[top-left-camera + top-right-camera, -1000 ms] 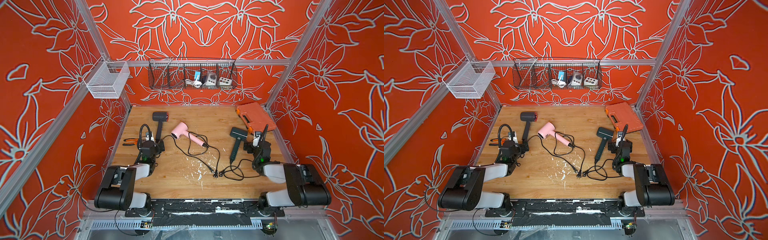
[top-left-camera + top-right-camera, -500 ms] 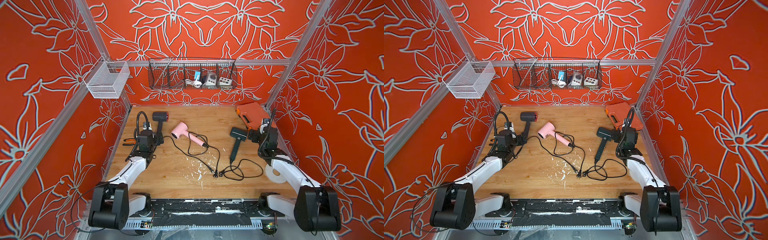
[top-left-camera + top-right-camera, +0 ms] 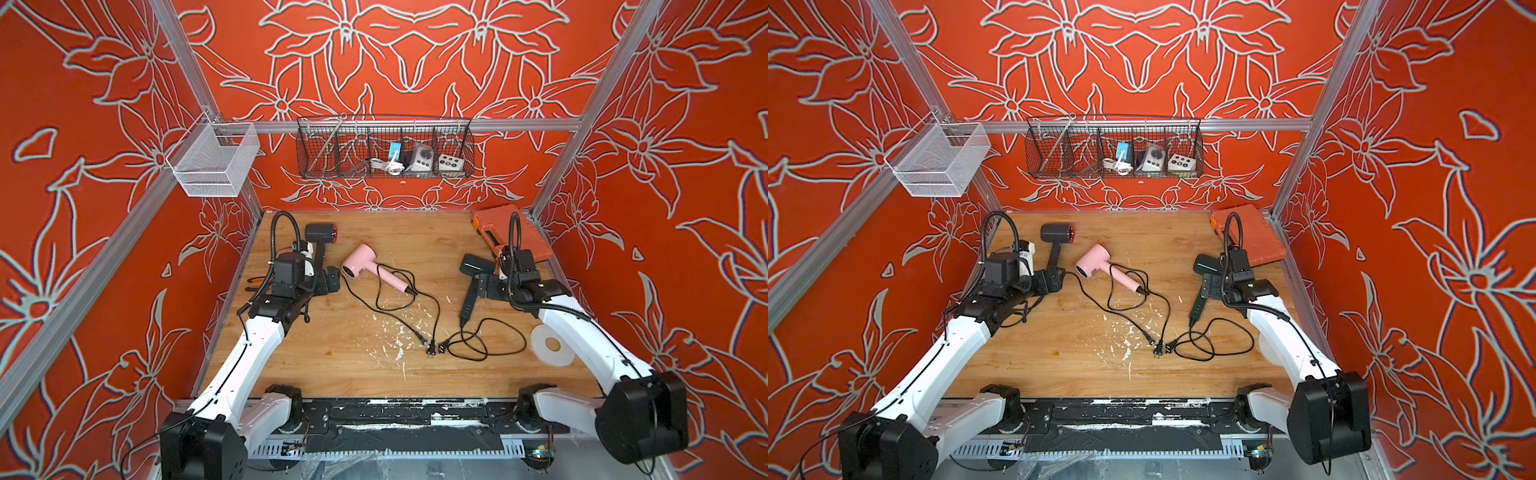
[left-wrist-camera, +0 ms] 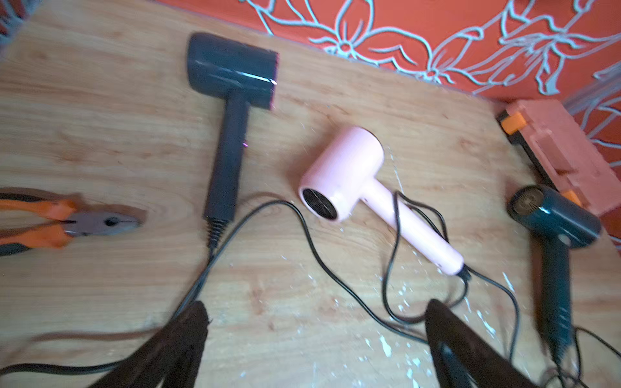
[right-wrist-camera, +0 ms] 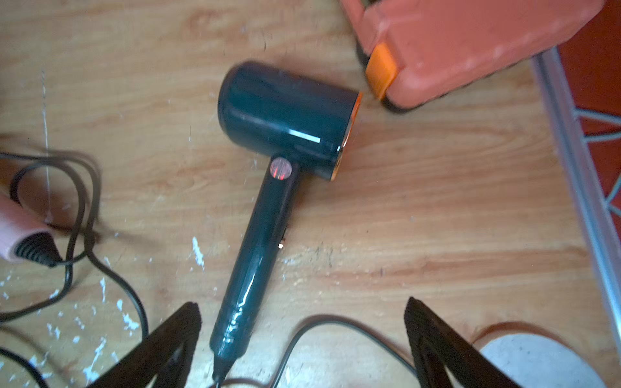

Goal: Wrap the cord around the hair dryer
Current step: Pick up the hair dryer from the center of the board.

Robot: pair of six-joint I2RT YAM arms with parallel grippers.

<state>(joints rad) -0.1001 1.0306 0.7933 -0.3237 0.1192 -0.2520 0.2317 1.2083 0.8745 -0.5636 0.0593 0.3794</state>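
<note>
I should next move my right gripper sideways and down onto the middle of the teal dryer's handle (image 3: 469, 301) (image 5: 255, 255) and close it there. That slim part of the handle is clear of cord.
Three hair dryers lie on the wooden table, seen in both top views. A black one (image 3: 320, 243) is at the left, a pink one (image 3: 360, 262) in the middle, and a dark teal one (image 3: 473, 268) on the right. Their black cords (image 3: 415, 309) trail loose toward the front, and the teal dryer's cord (image 3: 486, 347) lies in loops. My left gripper (image 3: 330, 282) is open beside the end of the black dryer's handle, holding nothing (image 4: 317, 305). My right gripper (image 3: 484, 287) is open beside the teal dryer's handle (image 5: 255, 255). In the right wrist view the handle's end and a cord show between its fingers (image 5: 302, 304).
An orange tool case (image 3: 515, 232) lies at the back right, next to the teal dryer's head. Orange-handled pliers (image 4: 67, 223) lie left of the black dryer. A white tape roll (image 3: 552, 345) lies under the right arm. A black wire basket (image 3: 384, 151) and a white one (image 3: 212, 162) hang on the walls.
Both arms have risen higher over the table. The left gripper has risen near the black dryer's handle, and the right one near the teal dryer's handle. Both stayed open.
</note>
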